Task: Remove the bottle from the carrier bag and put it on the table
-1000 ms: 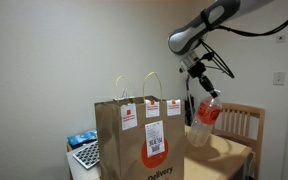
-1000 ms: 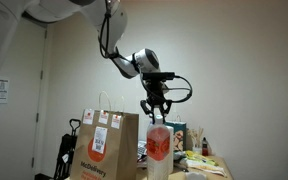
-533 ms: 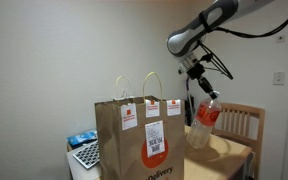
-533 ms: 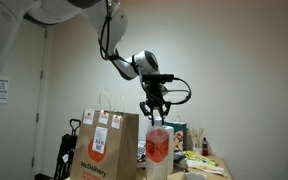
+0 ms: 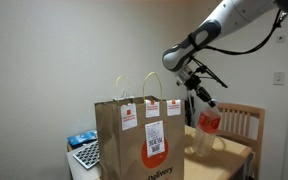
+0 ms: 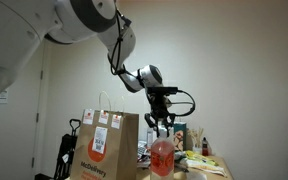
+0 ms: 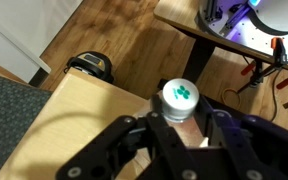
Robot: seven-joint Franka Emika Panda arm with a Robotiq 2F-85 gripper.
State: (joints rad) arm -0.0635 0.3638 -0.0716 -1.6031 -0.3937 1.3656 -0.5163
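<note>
My gripper is holding the neck of the bottle [image 5: 208,128], which is already clear of the carrier bag. It should next move down toward the bare tabletop beside the carrier bag and let go of the neck there.
My gripper [image 5: 202,99] is shut on the neck of the bottle [image 5: 208,128], a clear plastic bottle with a red label band. It hangs upright beside the carrier bag [image 5: 142,140], just over the light tan table [image 5: 230,152]. In both exterior views the bottle [image 6: 162,158] is outside the brown paper bag [image 6: 104,146], which stands upright with its handles, receipts and red tags. In the wrist view my gripper [image 7: 180,112] clamps the bottle just below its cap [image 7: 179,95], whose top is white with a green mark, above the table [image 7: 74,130].
A slat-backed wooden chair [image 5: 241,121] stands behind the table. A laptop keyboard [image 5: 86,155] and a blue item [image 5: 81,138] lie beside the bag. Clutter [image 6: 198,141] sits on the table past the bottle. A black object [image 7: 92,67] lies on the floor.
My gripper has moved down with the bottle, which now hangs lower and more upright, closer to the tabletop beside the bag. The bag has not moved.
</note>
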